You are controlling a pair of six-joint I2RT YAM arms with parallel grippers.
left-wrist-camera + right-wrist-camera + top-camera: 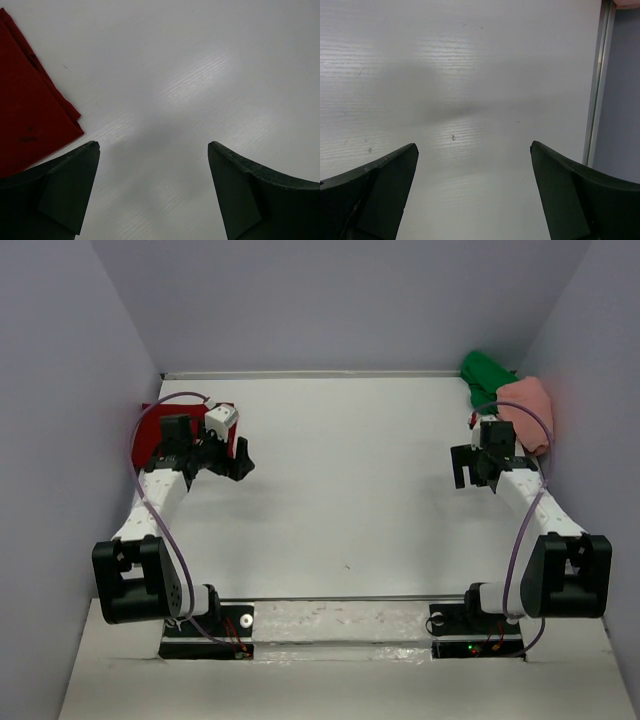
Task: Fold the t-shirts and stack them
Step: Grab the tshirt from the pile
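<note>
The robot's right gripper will next move outward and to the right in the top view, down onto the bunched salmon-pink t-shirt, because that one lies nearer than the green one.
The deep red t-shirt lies folded flat at the far left of the table, partly under my left arm; its corner shows in the left wrist view. The green t-shirt and the salmon-pink t-shirt lie bunched in the far right corner, the pink one nearer. My left gripper is open and empty, just right of the red shirt, over bare table. My right gripper is open and empty, left of the pink shirt, over bare table.
The white table is boxed in by grey walls on the left, back and right. A metal strip along the table's edge shows in the right wrist view. Both arm bases stand at the near edge.
</note>
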